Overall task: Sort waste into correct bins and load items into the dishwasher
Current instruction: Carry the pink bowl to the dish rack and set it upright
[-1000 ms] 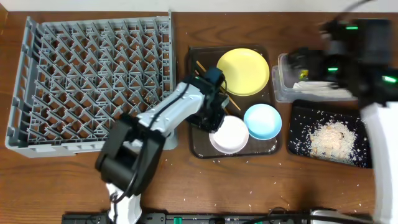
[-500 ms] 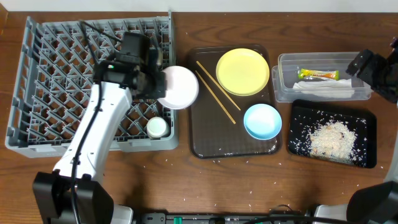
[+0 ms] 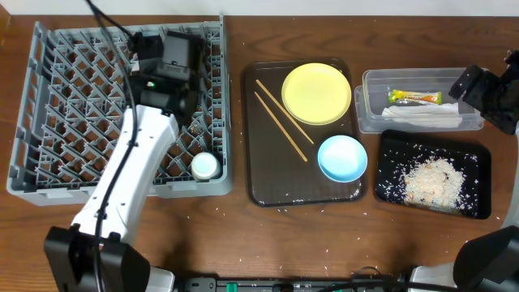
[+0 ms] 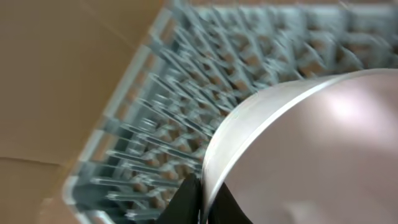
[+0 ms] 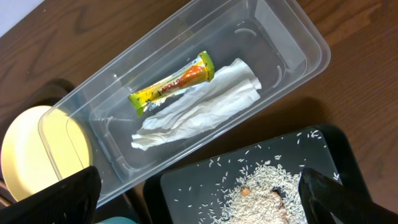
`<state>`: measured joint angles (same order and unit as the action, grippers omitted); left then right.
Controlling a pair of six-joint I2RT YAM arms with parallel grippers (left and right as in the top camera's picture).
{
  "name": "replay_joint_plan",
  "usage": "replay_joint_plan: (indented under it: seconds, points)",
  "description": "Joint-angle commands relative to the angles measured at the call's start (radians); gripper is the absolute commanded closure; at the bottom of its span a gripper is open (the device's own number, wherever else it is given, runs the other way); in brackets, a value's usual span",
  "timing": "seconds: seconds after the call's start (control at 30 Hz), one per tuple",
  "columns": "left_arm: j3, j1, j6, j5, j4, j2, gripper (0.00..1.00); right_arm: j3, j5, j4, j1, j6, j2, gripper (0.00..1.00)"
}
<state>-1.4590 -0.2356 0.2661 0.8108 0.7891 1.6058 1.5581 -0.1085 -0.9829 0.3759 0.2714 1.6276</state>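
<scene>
I need to move my left gripper back and down next, with a turn, to the rack's empty pegs beyond the small white cup. There is room to release the white bowl there.
My left gripper (image 4: 202, 198) is shut on the rim of the white bowl (image 4: 311, 149), which it holds over the grey dishwasher rack (image 3: 73, 105). In the overhead view the left arm (image 3: 166, 73) hides the bowl. A small white cup (image 3: 204, 166) stands in the rack's front right corner. The yellow plate (image 3: 316, 93), light blue bowl (image 3: 341, 157) and chopsticks (image 3: 280, 120) lie on the brown tray (image 3: 268, 182). My right gripper (image 5: 199, 199) hangs open above the bins. The foil sachet (image 5: 174, 84) and white paper (image 5: 199, 112) lie in the clear tub (image 3: 369, 113). Rice (image 3: 430, 180) lies in the black tray (image 3: 389, 146).
Stray rice grains are scattered on the wooden table (image 3: 324, 235) in front of the brown tray. The right arm (image 3: 486, 89) sits at the table's far right edge, beside the clear tub.
The left arm lifted the white bowl off the brown tray and carried it left over the rack, turning so that the bowl now sits under the wrist. The right arm drew back to the right edge.
</scene>
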Motion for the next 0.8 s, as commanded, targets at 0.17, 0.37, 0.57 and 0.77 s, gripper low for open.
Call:
replay_joint_plan:
  seconds: [0.17,0.37,0.57,0.77]
  points:
    - [0.031,-0.146,0.126,0.417,0.049,0.101,0.93,-0.002,-0.004,-0.002,0.003,0.012,0.003,0.01]
    - [0.044,-0.216,0.257,0.492,0.141,0.188,0.93,-0.002,-0.004,-0.002,0.003,0.012,0.003,0.01]
    - [0.045,-0.227,0.367,0.494,0.217,0.242,0.93,-0.002,-0.004,-0.002,0.003,0.012,0.003,0.01]
    - [0.047,-0.229,0.394,0.541,0.227,0.277,0.93,-0.002,-0.004,-0.002,0.003,0.012,0.003,0.01]
